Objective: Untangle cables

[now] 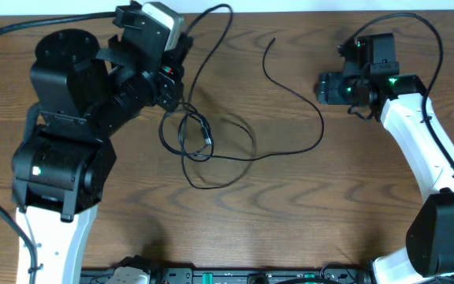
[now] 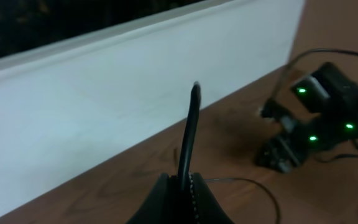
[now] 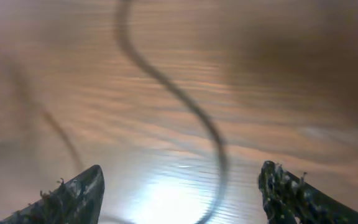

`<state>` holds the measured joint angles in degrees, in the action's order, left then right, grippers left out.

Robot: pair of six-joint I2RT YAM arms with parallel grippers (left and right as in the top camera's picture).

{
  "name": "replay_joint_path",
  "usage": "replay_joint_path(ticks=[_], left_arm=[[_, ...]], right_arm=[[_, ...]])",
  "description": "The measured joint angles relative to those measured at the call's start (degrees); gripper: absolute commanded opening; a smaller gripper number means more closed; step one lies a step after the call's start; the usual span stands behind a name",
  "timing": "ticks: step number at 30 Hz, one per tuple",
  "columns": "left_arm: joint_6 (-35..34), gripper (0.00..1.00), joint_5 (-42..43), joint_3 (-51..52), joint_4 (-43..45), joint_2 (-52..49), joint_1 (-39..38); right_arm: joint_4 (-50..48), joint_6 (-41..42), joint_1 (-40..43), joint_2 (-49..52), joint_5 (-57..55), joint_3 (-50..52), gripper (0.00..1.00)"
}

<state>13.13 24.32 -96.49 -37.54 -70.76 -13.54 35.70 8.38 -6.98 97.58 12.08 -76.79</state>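
Note:
I will move my right gripper left in the overhead view onto the coil's crossing pieces; my left gripper holds one cable piece up from the coil (image 1: pixel 199 142).
The cables lie mid-table: thin black cords in a small tangled coil (image 1: pixel 199 142), with one long strand (image 1: pixel 310 106) sweeping right and back. Another strand (image 1: pixel 225 16) arcs up from the coil toward my left gripper (image 1: pixel 181 46). In the left wrist view that gripper (image 2: pixel 188 178) is shut on a black cord (image 2: pixel 191 124) that sticks up out of the jaws. Right of the long strand is my right gripper (image 1: pixel 322 87). In the right wrist view it (image 3: pixel 182 169) stands open above the table, and a blurred black cord (image 3: pixel 197 118) runs between its fingers untouched.
A white wall (image 2: pixel 135 93) borders the table's far edge close to my left gripper. The bulky left arm (image 1: pixel 69 134) covers the table's left side. Black equipment (image 1: pixel 211 276) lines the front edge.

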Motion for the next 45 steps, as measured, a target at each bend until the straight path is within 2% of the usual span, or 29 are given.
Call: replay_joint_path(ticks=[5, 8, 9, 14, 18, 21, 35, 37, 39, 40, 45], left_arm=[[-1.49, 0.08, 6.43, 0.0, 0.46, -1.62, 0.0], [-2.93, 0.07, 9.97, 0.0, 2.05, -3.3, 0.0], [-3.5, 0.08, 10.8, 0.0, 2.73, -3.82, 0.0], [-7.02, 0.07, 15.02, 0.0, 8.22, -6.51, -0.09], [-9.44, 0.08, 16.37, 0.0, 11.45, -7.26, -0.92], [-10.95, 0.07, 16.98, 0.0, 12.85, -7.26, -2.16], [-12.79, 0.07, 17.62, 0.0, 14.23, -7.26, -4.31], [-12.94, 0.07, 17.62, 0.0, 14.23, -7.26, -4.31], [-12.94, 0.07, 17.62, 0.0, 14.23, -7.26, -4.31], [-12.94, 0.07, 17.62, 0.0, 14.21, -7.26, -4.33], [-12.94, 0.07, 17.14, 0.0, 13.97, -7.26, -4.33]], right_arm=[[-0.44, -9.53, -0.7, 0.0, 20.22, 0.0, 0.62], [-0.31, -12.48, -2.12, 0.0, 27.02, 0.0, 0.61], [-0.35, -13.14, -2.69, 0.0, 28.17, 0.0, 0.59], [-0.61, -16.24, -6.58, 0.0, 31.85, 0.13, 0.34], [-2.95, -17.11, -9.79, 0.0, 31.8, 0.28, 0.33], [-4.96, -16.83, -11.34, 0.0, 30.6, 0.35, 0.27], [-7.15, -16.15, -16.06, 3.65, 28.79, 0.44, 0.25], [-7.41, -16.13, -16.44, 3.74, 28.76, 0.48, 0.29], [-7.87, -15.72, -16.74, 3.74, 28.79, 0.48, 0.42], [-8.02, -15.87, -16.72, 3.74, 28.76, 0.48, 0.45], [-8.2, -14.88, -16.65, 3.74, 28.61, 0.48, 0.44]])
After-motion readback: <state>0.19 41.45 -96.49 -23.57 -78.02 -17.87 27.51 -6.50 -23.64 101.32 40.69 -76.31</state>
